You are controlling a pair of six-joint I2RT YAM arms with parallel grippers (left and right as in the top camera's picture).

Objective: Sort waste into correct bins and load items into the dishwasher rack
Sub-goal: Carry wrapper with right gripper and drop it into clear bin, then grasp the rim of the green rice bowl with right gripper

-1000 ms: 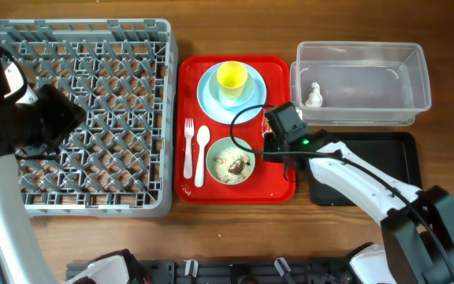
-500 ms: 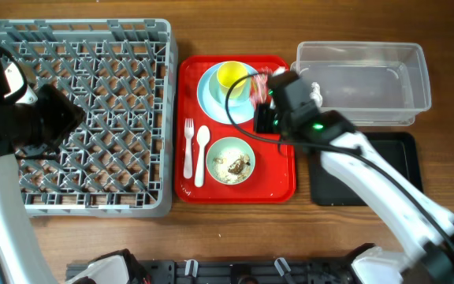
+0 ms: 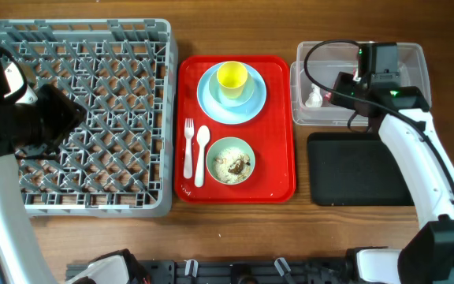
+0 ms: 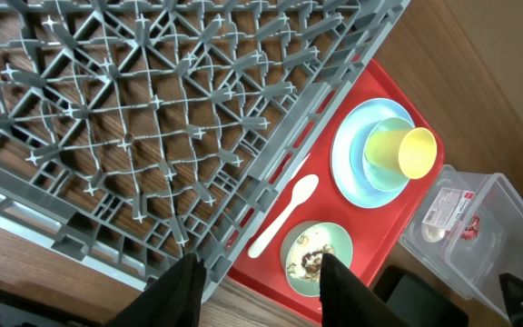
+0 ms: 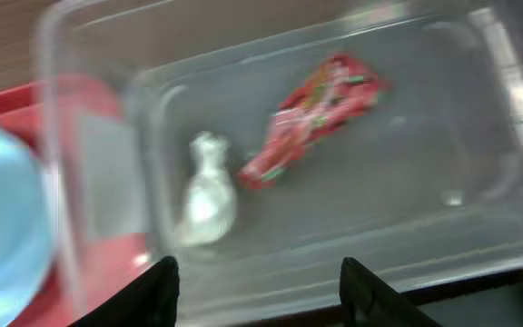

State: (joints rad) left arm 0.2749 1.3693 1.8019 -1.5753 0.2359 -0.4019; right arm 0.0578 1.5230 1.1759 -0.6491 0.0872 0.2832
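The robot's right gripper should swing back, to the left in the overhead view, and go down onto the bowl's near rim (image 3: 215, 180), because the green bowl still has food scraps in it.
The red foil wrapper (image 5: 311, 113) lies in the clear tub (image 5: 479, 136) beside the white tissue scrap (image 5: 209, 191). My right gripper (image 5: 257, 272) is open and empty above the tub (image 3: 416, 55); it also shows in the overhead view (image 3: 344, 88). On the red tray (image 3: 278, 158) sit the yellow cup (image 3: 232, 76) on the blue plate (image 3: 207, 102), the green bowl (image 3: 231, 161) with food scraps, the fork (image 3: 187, 148) and the spoon (image 3: 202, 154). My left gripper (image 3: 57, 118) is open and empty over the grey rack (image 3: 77, 31).
The black tray (image 3: 353, 170) lies in front of the clear tub, right of the red tray. Bare wooden table runs along the front edge. The left wrist view shows the rack's corner (image 4: 152, 109), the cup (image 4: 411, 150) and the bowl (image 4: 316, 259).
My right gripper carried the red wrapper from the red tray to the clear tub and let it go. The left arm has not moved.
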